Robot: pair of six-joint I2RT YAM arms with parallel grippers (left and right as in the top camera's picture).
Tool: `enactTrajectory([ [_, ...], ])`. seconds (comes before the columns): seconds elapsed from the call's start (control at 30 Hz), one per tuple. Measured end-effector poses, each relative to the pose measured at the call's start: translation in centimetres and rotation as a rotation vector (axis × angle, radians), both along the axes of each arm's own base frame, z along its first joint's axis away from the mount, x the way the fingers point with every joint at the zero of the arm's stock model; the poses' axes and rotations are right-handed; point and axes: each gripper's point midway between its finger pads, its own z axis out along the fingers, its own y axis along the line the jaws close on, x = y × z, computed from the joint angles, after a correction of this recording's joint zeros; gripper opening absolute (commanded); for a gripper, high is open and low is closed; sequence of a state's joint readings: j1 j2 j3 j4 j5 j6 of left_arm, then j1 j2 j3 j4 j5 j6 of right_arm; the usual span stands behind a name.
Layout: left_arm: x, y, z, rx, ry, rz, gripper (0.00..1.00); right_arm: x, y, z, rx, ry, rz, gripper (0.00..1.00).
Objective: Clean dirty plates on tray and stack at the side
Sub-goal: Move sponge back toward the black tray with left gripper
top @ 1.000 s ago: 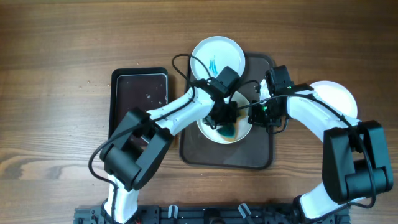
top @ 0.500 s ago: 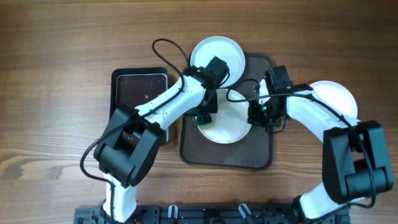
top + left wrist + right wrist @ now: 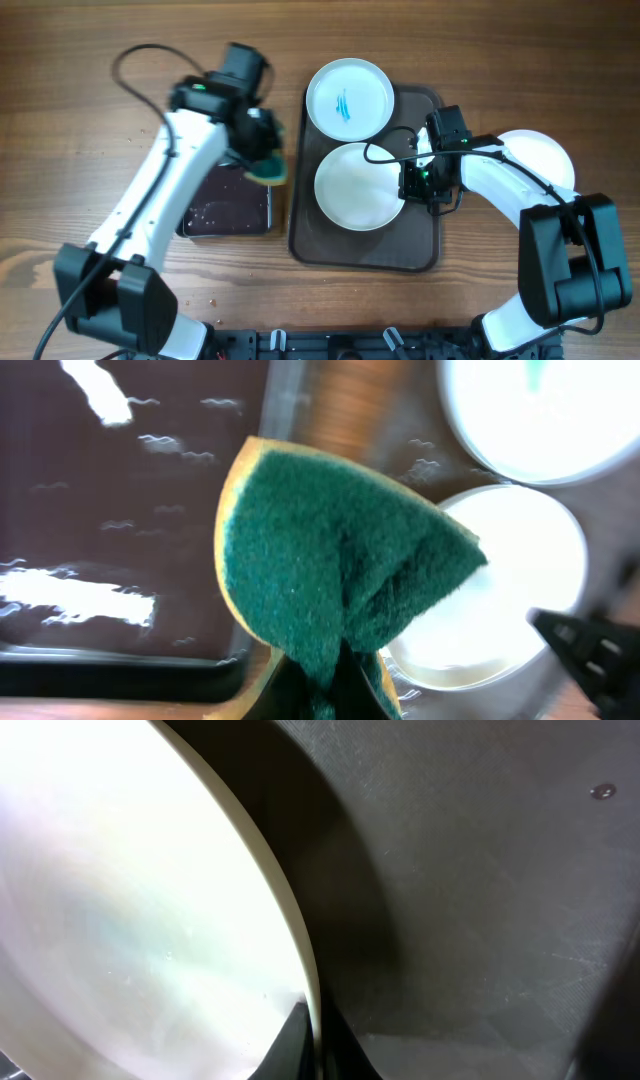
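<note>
The near plate is plain white, so I will carry the teal sponge point(image 3: 268, 167) with my left gripper back to the left in the overhead view next, then down into the black tray.
The dark brown tray point(image 3: 365, 255) holds two white plates. The far plate point(image 3: 348, 97) has teal smears in its centre. The near plate point(image 3: 360, 187) is plain white. My right gripper point(image 3: 408, 186) is shut on this plate's right rim; the right wrist view shows the rim point(image 3: 300, 960) pinched between the jaws. A third white plate point(image 3: 540, 155) lies on the table right of the tray. My left gripper point(image 3: 262, 158) is shut on a teal sponge point(image 3: 268, 167), held over the gap between the black tray and the brown tray. The sponge point(image 3: 340, 580) takes up the middle of the left wrist view.
A smaller black tray point(image 3: 228, 205) with wet streaks lies left of the brown tray, partly under my left arm. Wooden table point(image 3: 80, 120) all round. A cable runs from my right arm over the brown tray's far part.
My left gripper has lifted the sponge off the near plate and swung left towards the black tray. The near plate now shows plain white. My right gripper has kept its hold.
</note>
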State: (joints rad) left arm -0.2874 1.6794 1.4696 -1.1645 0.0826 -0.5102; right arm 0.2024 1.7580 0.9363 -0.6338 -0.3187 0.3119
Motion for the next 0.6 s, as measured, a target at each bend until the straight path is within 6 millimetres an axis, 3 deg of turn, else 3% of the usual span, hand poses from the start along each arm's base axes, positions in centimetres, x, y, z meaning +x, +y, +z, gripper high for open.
enactTrajectory([
  [0.17,1.1,6.7,-2.3,0.092,-0.003,0.154,0.04,0.0,0.0,0.0,-0.001,-0.005,0.011,0.05],
  [0.33,0.3,9.2,-6.9,0.125,0.011,0.209,0.04,-1.2,-1.2,0.8,-0.064,0.023,0.022,0.04],
  [0.43,-1.3,9.4,-8.9,0.139,0.061,0.204,0.24,-1.4,-1.7,2.7,-0.089,-0.010,0.036,0.04],
  [0.5,-1.8,9.5,-9.2,0.142,0.077,0.200,0.40,-1.2,-1.7,4.4,-0.106,-0.045,0.058,0.04],
  [0.6,-2.0,9.5,-8.7,0.145,0.089,0.191,0.55,-1.1,-0.8,7.2,-0.132,-0.099,0.117,0.04],
])
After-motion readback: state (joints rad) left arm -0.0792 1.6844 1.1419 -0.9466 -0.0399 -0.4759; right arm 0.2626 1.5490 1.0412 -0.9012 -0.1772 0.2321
